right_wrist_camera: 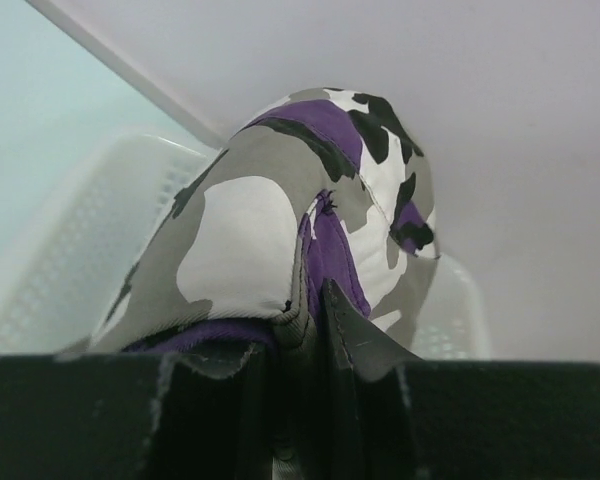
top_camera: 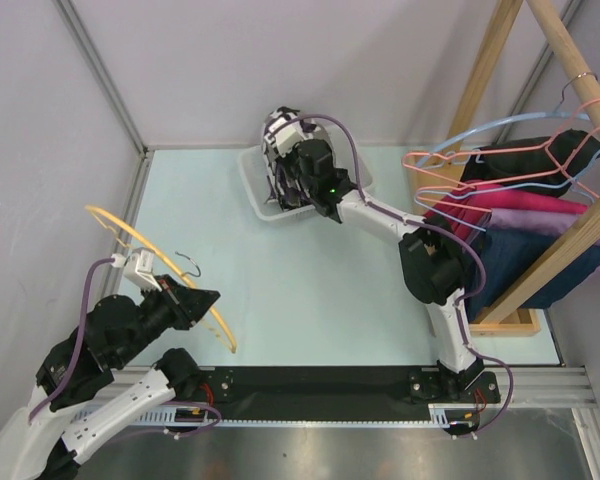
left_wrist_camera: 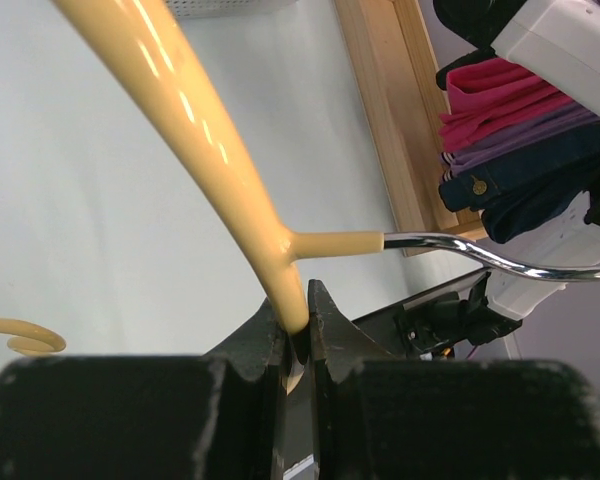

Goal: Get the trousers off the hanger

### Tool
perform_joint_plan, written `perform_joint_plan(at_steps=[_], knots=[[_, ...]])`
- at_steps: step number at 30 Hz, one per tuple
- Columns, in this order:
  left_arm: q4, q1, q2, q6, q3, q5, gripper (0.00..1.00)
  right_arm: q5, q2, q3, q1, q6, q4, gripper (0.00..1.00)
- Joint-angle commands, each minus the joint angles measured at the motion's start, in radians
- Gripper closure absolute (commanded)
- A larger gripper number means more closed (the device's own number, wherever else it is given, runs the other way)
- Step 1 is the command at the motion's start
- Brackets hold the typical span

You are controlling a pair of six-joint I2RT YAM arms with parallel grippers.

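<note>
My right gripper should next move the trousers (top_camera: 277,125) down and slightly to the left in the top view, into the white basket, and then let them go, because they bulge above the basket's rim.
My left gripper (top_camera: 195,297) is shut on the yellow-orange hanger (top_camera: 145,238) and holds it bare above the table at the near left. In the left wrist view the hanger's arm (left_wrist_camera: 195,120) runs down between my closed fingers (left_wrist_camera: 298,325), and its grey metal hook (left_wrist_camera: 490,255) points right. My right gripper (top_camera: 285,150) is shut on the purple, black and white trousers (top_camera: 277,125) over the white basket (top_camera: 252,178) at the back. In the right wrist view the trousers (right_wrist_camera: 280,220) bulge out of my closed gripper (right_wrist_camera: 305,315) above the basket (right_wrist_camera: 80,240).
A wooden rack (top_camera: 555,40) stands at the right with pink wire hangers (top_camera: 540,150), a light blue hanger (top_camera: 480,128), and pink, purple and navy garments (top_camera: 525,235). A grey wall frame (top_camera: 100,70) borders the table at the left and back.
</note>
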Motion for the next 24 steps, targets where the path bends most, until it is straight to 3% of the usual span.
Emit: perform_joint_plan(at_steps=[1, 8, 20, 23, 24], knots=[[0.024, -0.002, -0.005, -0.009, 0.028, -0.011, 1.00, 0.027, 0.003, -0.011, 0.038, 0.163, 0.124, 1.00], [0.027, -0.002, -0.019, -0.018, 0.028, -0.016, 1.00, 0.033, 0.054, 0.021, 0.046, 0.344, 0.085, 1.00], [0.040, -0.002, -0.066, -0.029, 0.031, -0.014, 1.00, -0.015, 0.108, 0.083, 0.021, 0.473, -0.070, 0.93], [0.045, -0.002, -0.075, -0.040, 0.041, -0.008, 0.99, 0.036, 0.108, 0.190, 0.032, 0.470, -0.307, 0.85], [0.050, -0.002, -0.082, -0.041, 0.046, -0.006, 0.99, 0.060, 0.120, 0.284, 0.034, 0.467, -0.371, 0.75]])
